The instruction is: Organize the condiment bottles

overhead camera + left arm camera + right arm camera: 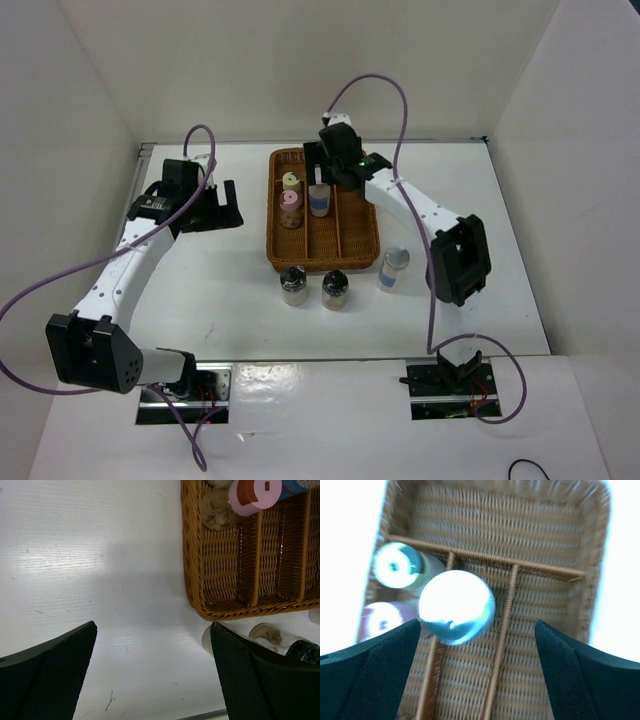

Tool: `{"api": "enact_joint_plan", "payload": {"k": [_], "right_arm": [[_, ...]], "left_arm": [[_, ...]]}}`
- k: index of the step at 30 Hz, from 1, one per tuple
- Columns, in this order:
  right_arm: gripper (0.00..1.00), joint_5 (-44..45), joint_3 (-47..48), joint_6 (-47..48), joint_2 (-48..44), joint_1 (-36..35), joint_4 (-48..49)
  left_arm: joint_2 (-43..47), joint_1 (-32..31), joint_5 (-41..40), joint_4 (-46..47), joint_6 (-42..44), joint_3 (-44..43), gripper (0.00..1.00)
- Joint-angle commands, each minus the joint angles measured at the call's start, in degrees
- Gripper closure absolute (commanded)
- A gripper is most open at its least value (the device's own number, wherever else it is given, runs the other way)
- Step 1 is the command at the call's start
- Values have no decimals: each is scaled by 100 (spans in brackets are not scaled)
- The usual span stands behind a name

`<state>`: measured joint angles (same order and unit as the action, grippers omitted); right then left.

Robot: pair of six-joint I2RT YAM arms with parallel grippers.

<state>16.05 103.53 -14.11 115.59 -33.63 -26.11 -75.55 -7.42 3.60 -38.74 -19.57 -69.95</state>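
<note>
My right gripper will next swing back from over the tray and go down past the tray's near corner onto the grey-capped jar on the table, which stands outside the tray.
The wicker tray (pixel 352 225) holds a yellow-capped jar (pixel 290 181), a pink-capped jar (pixel 289 205) and a grey-capped, blue-label jar (pixel 319 200). Two black-capped jars (pixel 293 286) (pixel 335 290) and a second grey-capped jar (pixel 394 268) stand on the table in front of the tray. My right gripper (pixel 323 170) hovers open over the tray's far part. In the right wrist view (pixel 477 670) the grey cap (pixel 456 605) is just ahead of the jaws, not held. My left gripper (pixel 215 205) is open and empty left of the tray, shown over bare table in the left wrist view (pixel 152 670).
The tray's middle and right lanes (pixel 540 630) hold nothing beyond the grey-capped jar. White walls enclose the table on the left, back and right. In the left wrist view the tray corner (pixel 200 605) and a jar (pixel 272 635) lie close to my right finger.
</note>
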Motion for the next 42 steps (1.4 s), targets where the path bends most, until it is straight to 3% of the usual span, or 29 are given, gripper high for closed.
{"api": "enact_joint_plan", "payload": {"k": [1,7,17,24,42], "right_arm": [[1,188,-95,-83,-993,-39,62],[1,555,-1412,-364,-2643,14,-86],[1,443,-3539,-1340,-4280,348,-984],[1,267,-4024,-2157,-4449,348,-1572],[1,12,-4561,-2773,-4378,295,-2056]], "left_arm": [[172,30,150,130,112,34,0],[172,30,150,183,164,34,0],[67,30,379,288,217,140,0],[67,30,379,288,270,140,0],[67,30,379,288,323,245,0]]}}
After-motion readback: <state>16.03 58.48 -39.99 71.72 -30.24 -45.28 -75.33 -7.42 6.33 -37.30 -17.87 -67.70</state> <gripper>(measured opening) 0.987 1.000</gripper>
